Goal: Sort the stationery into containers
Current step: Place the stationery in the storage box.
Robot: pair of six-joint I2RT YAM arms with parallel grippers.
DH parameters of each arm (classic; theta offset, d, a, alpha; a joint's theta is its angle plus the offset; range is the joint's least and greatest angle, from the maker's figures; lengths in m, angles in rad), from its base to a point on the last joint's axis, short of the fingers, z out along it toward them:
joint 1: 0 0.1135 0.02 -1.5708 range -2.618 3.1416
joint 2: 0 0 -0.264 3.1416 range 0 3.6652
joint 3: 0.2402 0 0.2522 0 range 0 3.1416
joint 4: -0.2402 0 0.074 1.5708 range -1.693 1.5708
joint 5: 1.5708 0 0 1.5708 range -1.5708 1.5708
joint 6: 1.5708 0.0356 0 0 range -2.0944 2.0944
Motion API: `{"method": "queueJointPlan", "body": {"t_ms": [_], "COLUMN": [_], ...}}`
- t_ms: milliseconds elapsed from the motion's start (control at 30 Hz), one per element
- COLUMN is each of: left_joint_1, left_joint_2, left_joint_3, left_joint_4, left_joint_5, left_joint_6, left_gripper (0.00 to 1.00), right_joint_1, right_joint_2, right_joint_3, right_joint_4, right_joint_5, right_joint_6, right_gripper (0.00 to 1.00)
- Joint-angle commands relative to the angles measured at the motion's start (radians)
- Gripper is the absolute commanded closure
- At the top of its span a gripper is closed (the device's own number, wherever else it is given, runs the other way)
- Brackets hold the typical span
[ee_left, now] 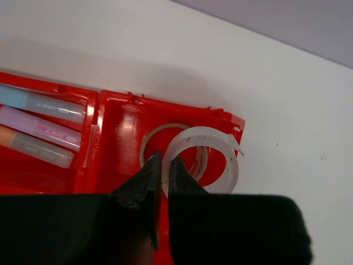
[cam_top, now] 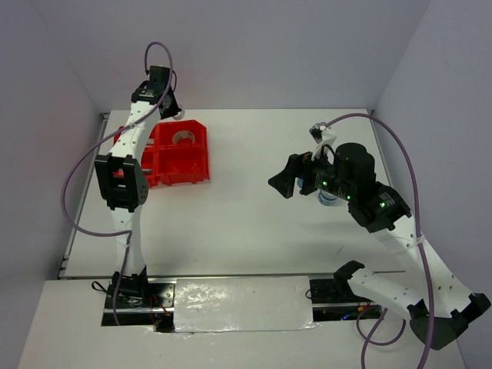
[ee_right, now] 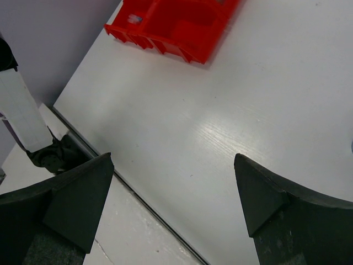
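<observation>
Tape already lies in the containers' section with the greyish tape ring [cam_top: 184, 137] [ee_left: 146, 139]. My left gripper will next move back and down into it and release the clear one.
My left gripper [ee_left: 164, 160] is shut on the wall of a clear tape ring [ee_left: 205, 135], holding it over the far corner of the red containers [ee_left: 118, 124]. A second, greyish tape ring [ee_left: 146, 139] lies in the compartment below it. The neighbouring compartment holds a light-blue stick [ee_left: 38, 102], a lilac stick [ee_left: 38, 126] and an orange-white stick [ee_left: 33, 146]. From above, the left gripper [cam_top: 174, 115] hangs at the back edge of the containers [cam_top: 192, 165]. My right gripper [cam_top: 286, 181] [ee_right: 174, 160] stands open over bare table, nothing between its fingers. A blue-white tub [cam_top: 329, 199] shows partly under the right arm.
The grey walls close in on the table at the back and both sides. The table's left edge and the left arm's base [ee_right: 22, 110] show in the right wrist view, with the containers [ee_right: 182, 27] far off at the top.
</observation>
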Motion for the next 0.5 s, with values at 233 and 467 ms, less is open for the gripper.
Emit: {"method": "queueJointPlan", "body": {"t_ms": [233,467], "left_joint_1": [-0.008,-0.008], "left_joint_2": [0.032,0.051], "left_joint_3": [-0.073,-0.127], "left_joint_4": [0.012,0.028], "left_joint_5": [-0.001,0.016], "left_joint_6": [-0.002,-0.008], "left_gripper": [1.0,0.96], "right_joint_1": [-0.006,-0.006], "right_joint_2": [0.016,0.016], "right_joint_3": [0.048,0.038], "right_joint_4": [0.029,0.035], "right_joint_5": [-0.015,-0.009], "right_joint_6": [-0.014,-0.008], "right_gripper": [0.03,0.03]}}
